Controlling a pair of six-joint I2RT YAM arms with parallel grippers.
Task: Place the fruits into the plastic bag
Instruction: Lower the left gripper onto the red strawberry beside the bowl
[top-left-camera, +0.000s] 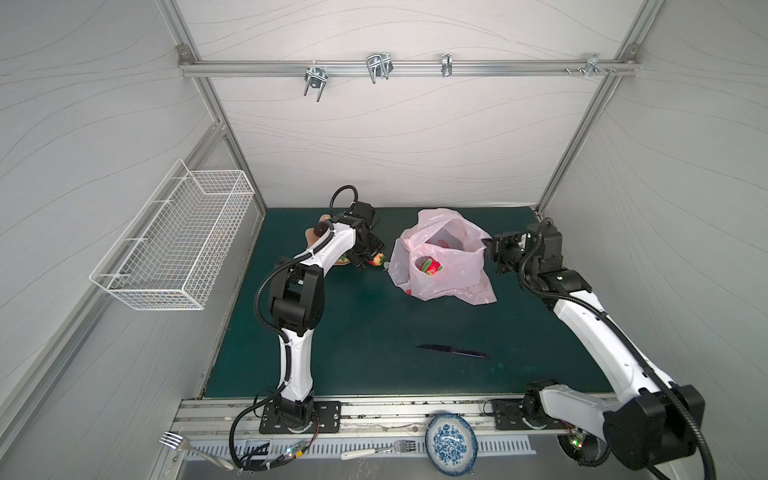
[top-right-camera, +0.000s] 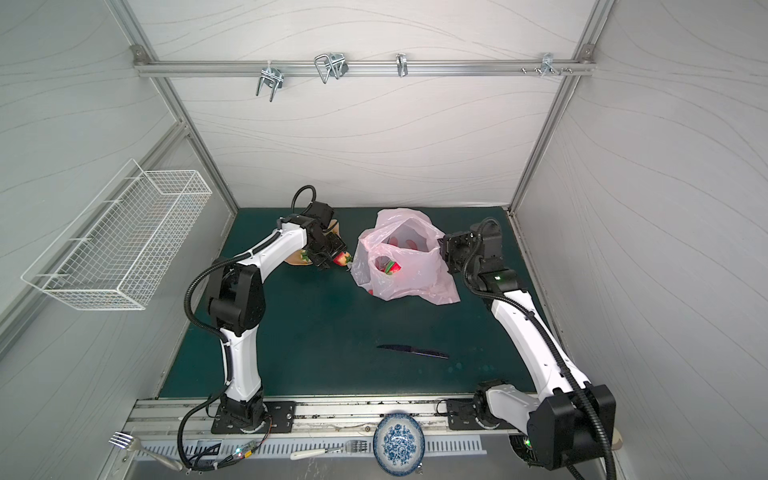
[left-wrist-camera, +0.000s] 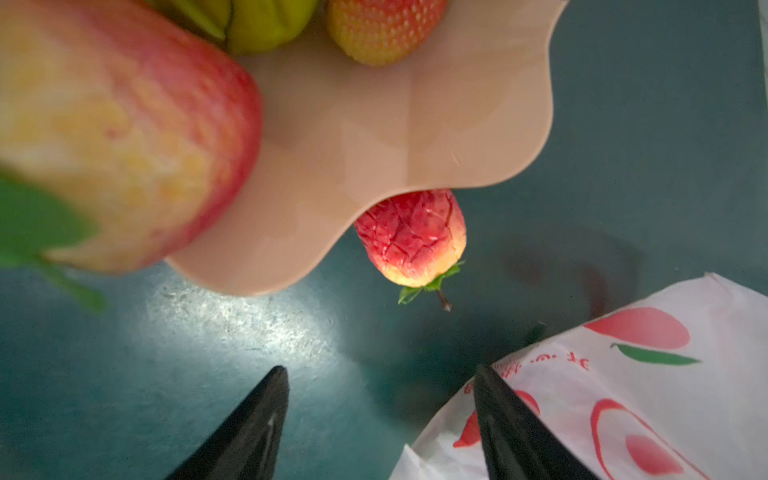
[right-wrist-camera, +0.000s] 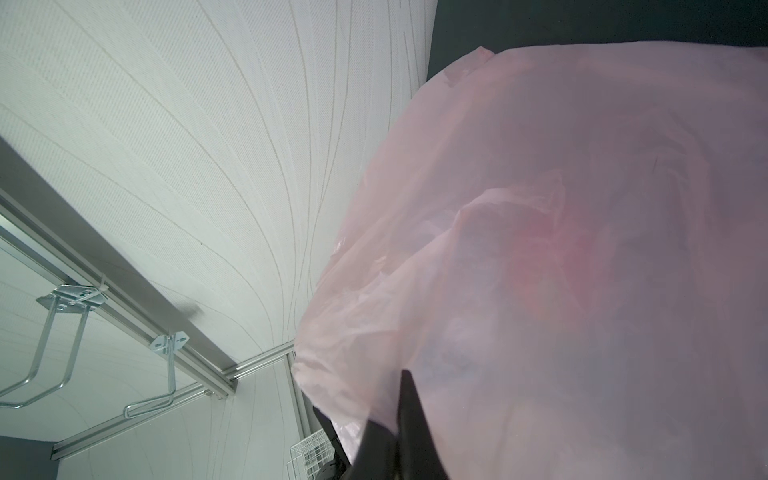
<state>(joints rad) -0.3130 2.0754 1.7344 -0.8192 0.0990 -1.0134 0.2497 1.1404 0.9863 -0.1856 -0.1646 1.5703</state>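
Note:
My left gripper will move down onto the stem end of the red fruit (left-wrist-camera: 420, 262) beside the peach bowl (left-wrist-camera: 415, 124), because that stem end sticks out clear of the bowl's rim.
The pale pink plastic bag (top-left-camera: 453, 274) (top-right-camera: 415, 278) stands open on the green mat, with a red-green dragon fruit (top-left-camera: 430, 266) (top-right-camera: 389, 266) inside. My right gripper (right-wrist-camera: 405, 384) (top-left-camera: 491, 246) is shut on the bag's right rim. My left gripper (left-wrist-camera: 382, 370) (top-left-camera: 366, 263) hangs open and empty over the mat, between the peach bowl (left-wrist-camera: 415, 124) and the bag (left-wrist-camera: 623, 395). A scaly red fruit (left-wrist-camera: 411, 241) (top-left-camera: 377, 260) (top-right-camera: 341, 259) lies on the mat, partly under the bowl's rim. In the bowl are a red apple (left-wrist-camera: 124, 124), a lobed yellow-green fruit (left-wrist-camera: 266, 25) and a strawberry (left-wrist-camera: 382, 29). A dark brown round fruit (top-left-camera: 321, 228) shows behind the left arm.
A black knife (top-left-camera: 453, 351) lies on the mat in front. A white wire basket (top-left-camera: 174, 237) hangs on the left wall. A blue patterned plate (top-left-camera: 451, 442) and two forks (top-left-camera: 382, 449) sit on the front ledge. Metal hooks (top-left-camera: 378, 66) hang on the back rail.

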